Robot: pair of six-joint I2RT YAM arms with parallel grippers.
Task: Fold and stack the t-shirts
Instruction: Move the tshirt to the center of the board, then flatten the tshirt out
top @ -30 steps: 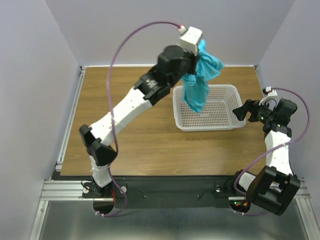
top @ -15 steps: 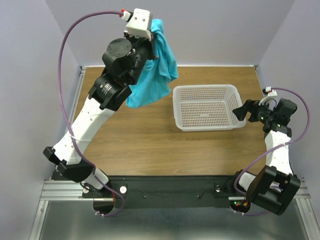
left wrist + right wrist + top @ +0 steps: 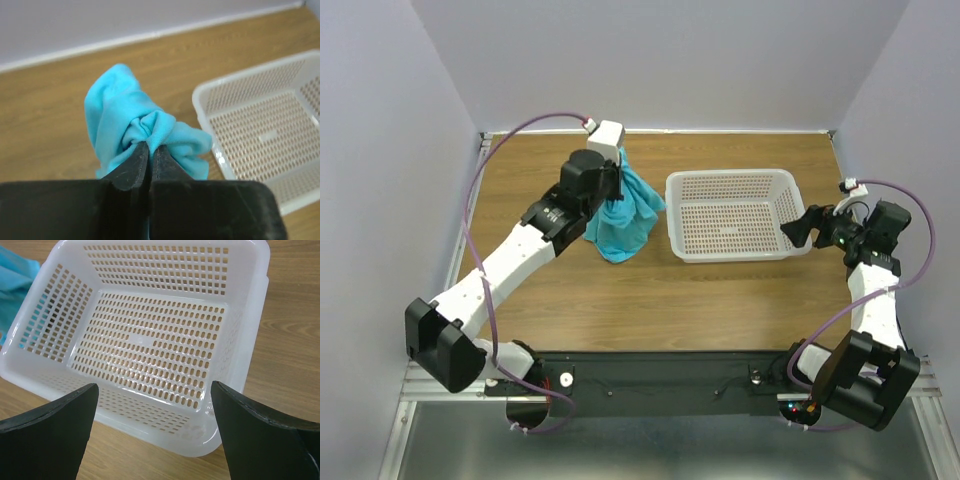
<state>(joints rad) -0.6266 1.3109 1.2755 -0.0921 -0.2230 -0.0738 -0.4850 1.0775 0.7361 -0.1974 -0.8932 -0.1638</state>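
The basket is crowding the t-shirt [image 3: 624,220], so I need to move my right gripper to the left in the top view, turn it and lower it onto the basket's long near rim.
A turquoise t-shirt [image 3: 624,220] hangs bunched from my left gripper [image 3: 618,190], left of the white basket; its lower end touches the wooden table. In the left wrist view the jaws are shut on a fold of the t-shirt [image 3: 125,120], at the left gripper [image 3: 150,150]. My right gripper [image 3: 802,226] is open and empty just right of the basket. In the right wrist view the right gripper [image 3: 155,405] has its fingers spread wide on either side of the basket's near corner. A corner of the shirt [image 3: 15,275] shows at the upper left.
The white perforated plastic basket [image 3: 732,250] stands at the right middle of the wooden table [image 3: 620,300]; nothing lies in it. It also shows in the left wrist view [image 3: 260,130] and in the right wrist view [image 3: 240,340]. Grey walls enclose the table at the back and sides.
My left arm has swung left from over the basket and come down, carrying the t-shirt to the table left of the basket. The right arm has barely moved.
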